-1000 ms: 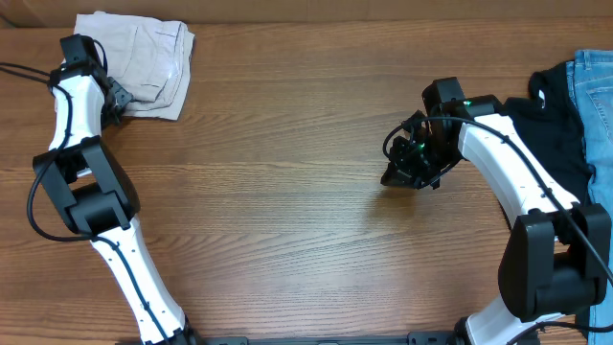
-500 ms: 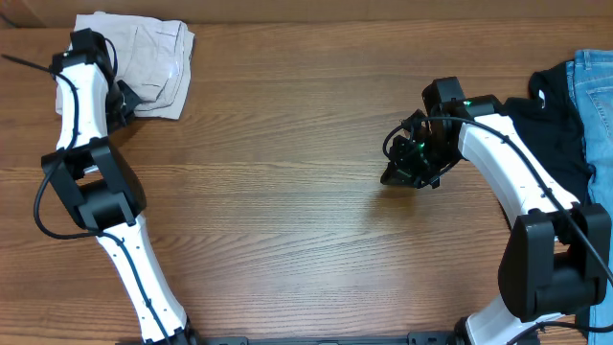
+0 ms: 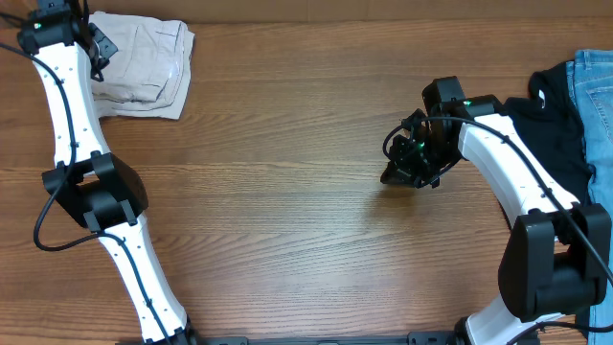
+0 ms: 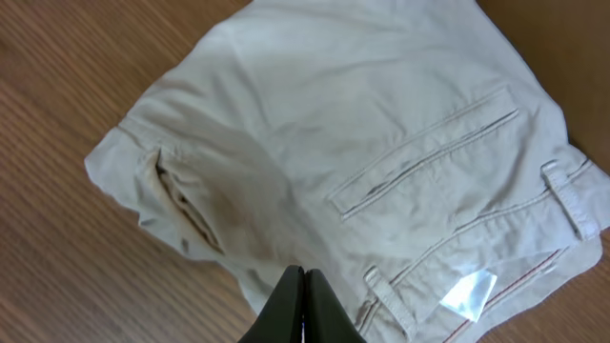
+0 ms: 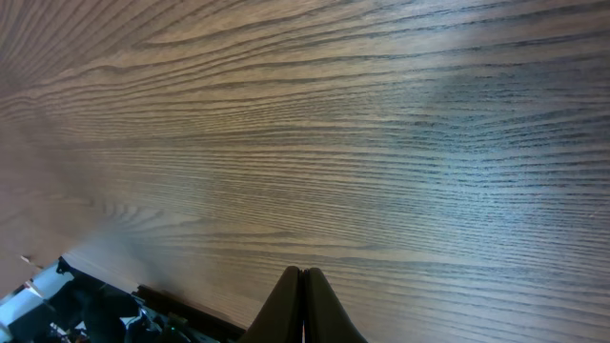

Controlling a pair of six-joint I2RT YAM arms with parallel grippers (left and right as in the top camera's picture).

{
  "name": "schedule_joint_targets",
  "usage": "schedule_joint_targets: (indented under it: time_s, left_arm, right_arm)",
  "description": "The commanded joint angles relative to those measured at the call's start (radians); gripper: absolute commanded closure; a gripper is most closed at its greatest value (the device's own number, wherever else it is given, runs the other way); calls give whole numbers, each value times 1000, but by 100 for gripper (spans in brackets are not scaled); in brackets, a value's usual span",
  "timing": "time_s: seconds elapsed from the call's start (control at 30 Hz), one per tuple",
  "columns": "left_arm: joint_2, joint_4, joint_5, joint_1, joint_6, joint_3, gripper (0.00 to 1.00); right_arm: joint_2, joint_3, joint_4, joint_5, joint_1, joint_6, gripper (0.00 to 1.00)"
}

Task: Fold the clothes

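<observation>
The fold of the shorts gapes at their near edge (image 3: 128,106) (image 4: 197,229), so my left gripper will go down closed onto the shorts, then move back over that edge before it opens.
The clothes, a pair of cream shorts (image 3: 144,62), lie folded into a compact bundle at the table's far left corner. In the left wrist view the shorts (image 4: 362,143) show a stitched back pocket (image 4: 429,148), belt loops and a white label (image 4: 469,293). My left gripper (image 4: 303,276) is shut, hovering over the bundle's waistband edge with nothing between its fingers; from overhead the left gripper (image 3: 100,48) sits at the shorts' left side. My right gripper (image 3: 397,172) is shut and empty, low over bare wood right of centre, and the right wrist view shows the right gripper (image 5: 303,274) over wood only.
A black garment (image 3: 560,134) and blue jeans (image 3: 596,96) lie heaped at the right edge, behind the right arm. The wooden table (image 3: 287,192) stretches between the two arms. The left arm reaches up along the left edge.
The left arm has stretched away toward the table's far left corner, carrying its shut gripper up along the shorts' left side. The shorts and the right arm have not moved.
</observation>
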Motion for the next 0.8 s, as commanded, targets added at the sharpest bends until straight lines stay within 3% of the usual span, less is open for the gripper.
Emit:
schedule_joint_targets:
  time_s: [0.0, 0.5, 0.77]
  left_arm:
    - [16, 37, -58, 0, 31, -28, 96]
    - [16, 233, -118, 7, 70, -371, 94]
    - [-4, 143, -109, -3, 144, -364, 96]
  right_arm:
    - [2, 6, 2, 3, 0, -7, 96]
    - [2, 6, 18, 22, 0, -7, 96]
    - [2, 6, 18, 21, 0, -6, 96]
